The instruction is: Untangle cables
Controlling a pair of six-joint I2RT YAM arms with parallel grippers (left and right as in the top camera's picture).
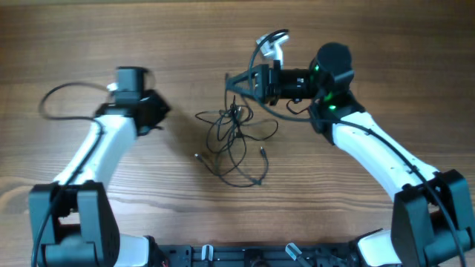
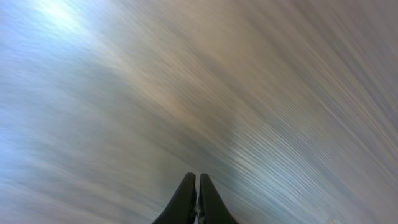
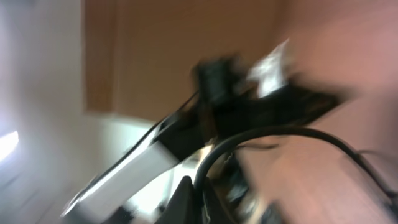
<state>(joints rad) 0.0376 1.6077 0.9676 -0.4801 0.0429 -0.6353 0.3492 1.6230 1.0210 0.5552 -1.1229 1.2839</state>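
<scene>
My right gripper moves toward the right in the overhead view and releases the cable next, since clear tabletop (image 1: 300,144) beside the tangle lies that way.
The cables (image 1: 234,141) lie as a loose black tangle on the middle of the wooden table (image 1: 185,37), with small plug ends (image 1: 197,156) sticking out at the lower left and lower right. My right gripper (image 1: 234,81) points left just above the tangle's top and is shut on a cable strand that rises from the heap. The blurred right wrist view shows a black cable (image 3: 267,134) arcing out from the shut right gripper (image 3: 194,186). My left gripper (image 1: 154,115) hovers left of the tangle, apart from it. In the blurred left wrist view the left gripper (image 2: 197,177) is shut on nothing.
A thick black arm cable (image 1: 63,93) loops out on the table to the left of my left arm. Another arm cable with a white connector (image 1: 273,46) curls above my right wrist. Both arm bases stand at the front edge.
</scene>
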